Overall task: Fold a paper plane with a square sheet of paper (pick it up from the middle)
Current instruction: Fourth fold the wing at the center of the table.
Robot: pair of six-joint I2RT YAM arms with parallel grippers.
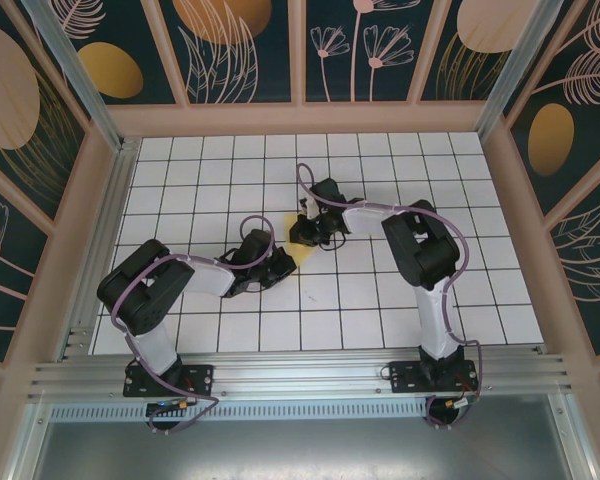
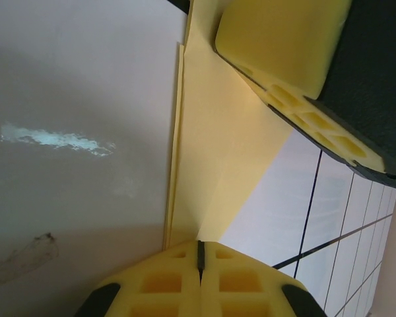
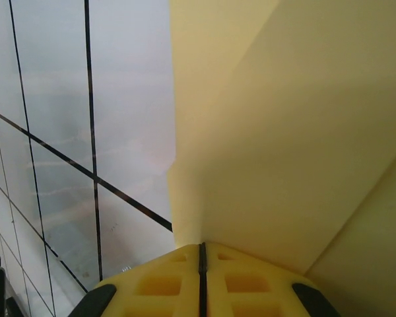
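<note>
The left gripper is closed on the paper's other end, so the right gripper needs to slide outward along the paper to its wide far end (image 1: 294, 217) next and let go of it.
The square sheet of paper (image 1: 300, 238) is pale yellow and folded into layers, showing as a small pointed patch between the two arms at the table's middle. My left gripper (image 1: 286, 257) meets it from the lower left and my right gripper (image 1: 309, 234) from the upper right. In the left wrist view the paper (image 2: 218, 132) runs up from my left gripper (image 2: 199, 244), which is shut on its edge; one of the right gripper's yellow fingers (image 2: 284, 39) presses the paper's far end. In the right wrist view my right gripper (image 3: 201, 247) is shut on the paper (image 3: 284, 132).
The white tiled table (image 1: 380, 310) stretches around both arms. Patterned walls (image 1: 300, 50) enclose the back and sides. A metal rail (image 1: 300, 375) carries the arm bases along the near edge.
</note>
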